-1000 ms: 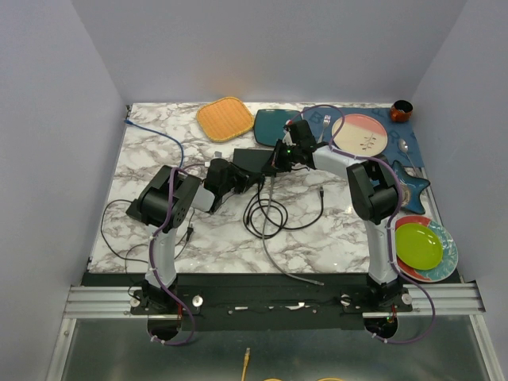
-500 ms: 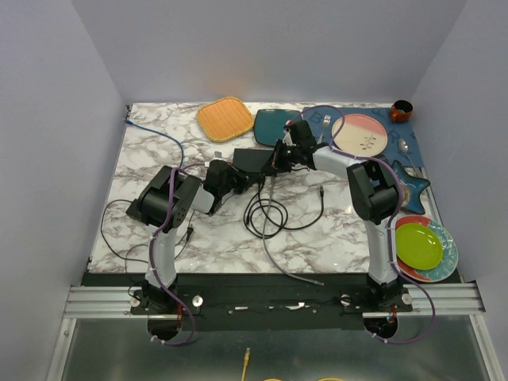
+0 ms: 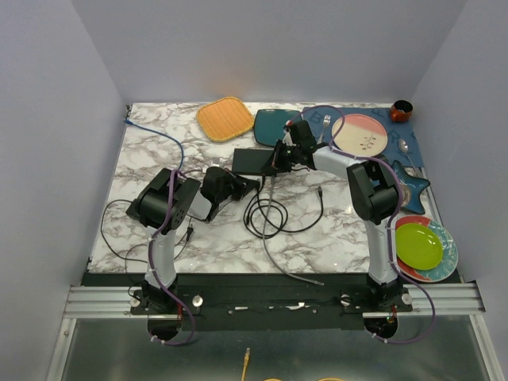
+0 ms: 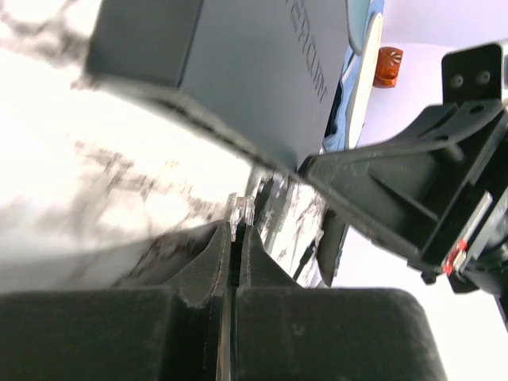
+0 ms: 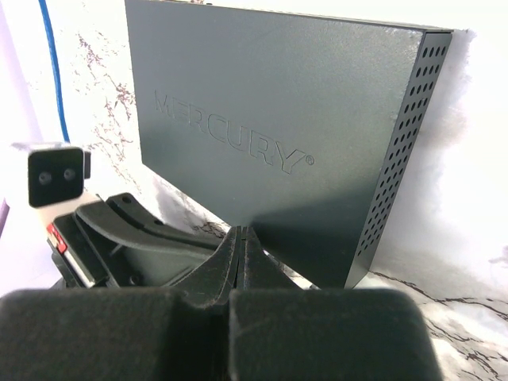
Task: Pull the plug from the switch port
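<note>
My left gripper is due to lift over to the blue cable [image 3: 155,132] next, outward and to its left in the top view, and let go, because the plug is out.
The switch [image 3: 252,161] is a flat matte-black box lying behind the table's middle; it also shows in the left wrist view [image 4: 238,63] and in the right wrist view [image 5: 278,135]. My left gripper [image 3: 240,184] is shut on a clear plug [image 4: 240,211], which sticks out between the fingertips [image 4: 208,254], clear of the switch's near side. The plug's cable [image 3: 266,213] runs over another cable's coil to a loose end on the right. My right gripper [image 3: 278,159] is shut, its fingertips [image 5: 238,246] resting on the switch's top at its right end.
An orange mat [image 3: 225,118] and a teal square plate [image 3: 276,125] lie behind the switch. A pink plate [image 3: 359,133], a brown cup [image 3: 402,110] and stacked green plates [image 3: 418,246] are on the right. A blue cable [image 3: 159,131] runs at the far left.
My left gripper has drawn back toward the near left, taking the plug away from the switch. The right gripper and the switch have stayed put.
</note>
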